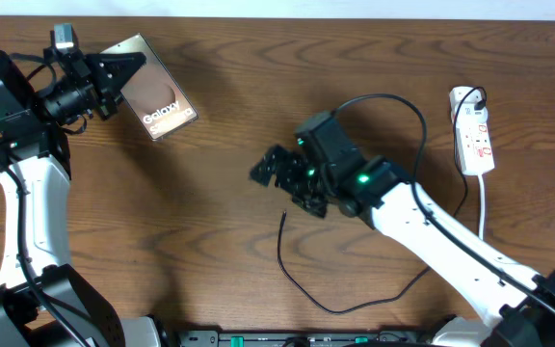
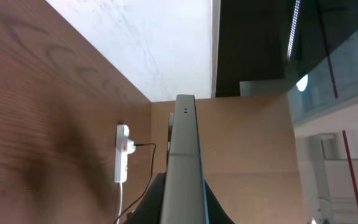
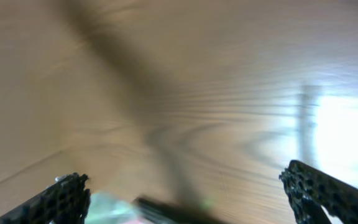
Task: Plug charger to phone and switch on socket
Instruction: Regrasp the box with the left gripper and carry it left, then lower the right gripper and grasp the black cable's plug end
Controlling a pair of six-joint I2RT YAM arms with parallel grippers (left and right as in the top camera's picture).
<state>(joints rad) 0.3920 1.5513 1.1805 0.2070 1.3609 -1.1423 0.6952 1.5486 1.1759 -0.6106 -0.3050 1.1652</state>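
My right gripper turns downward next and moves back and down onto the charger's plug, since that lies below the gripper and nearer my base.
My left gripper is shut on the edge of the phone, a pinkish-tan glossy slab with white "Galaxy" lettering, holding it at the table's far left. The left wrist view shows the phone edge-on between the jaws. The charger is a thin black cable looping across the table, its tip lying free near the centre. My right gripper is open and empty just above that tip. In the blurred right wrist view its fingers are spread wide. The white socket lies at the far right and also shows in the left wrist view.
The charger's other end runs in an arc to the socket's top end. The socket's white cord trails toward the front edge. A pale wall rises behind the table's far edge.
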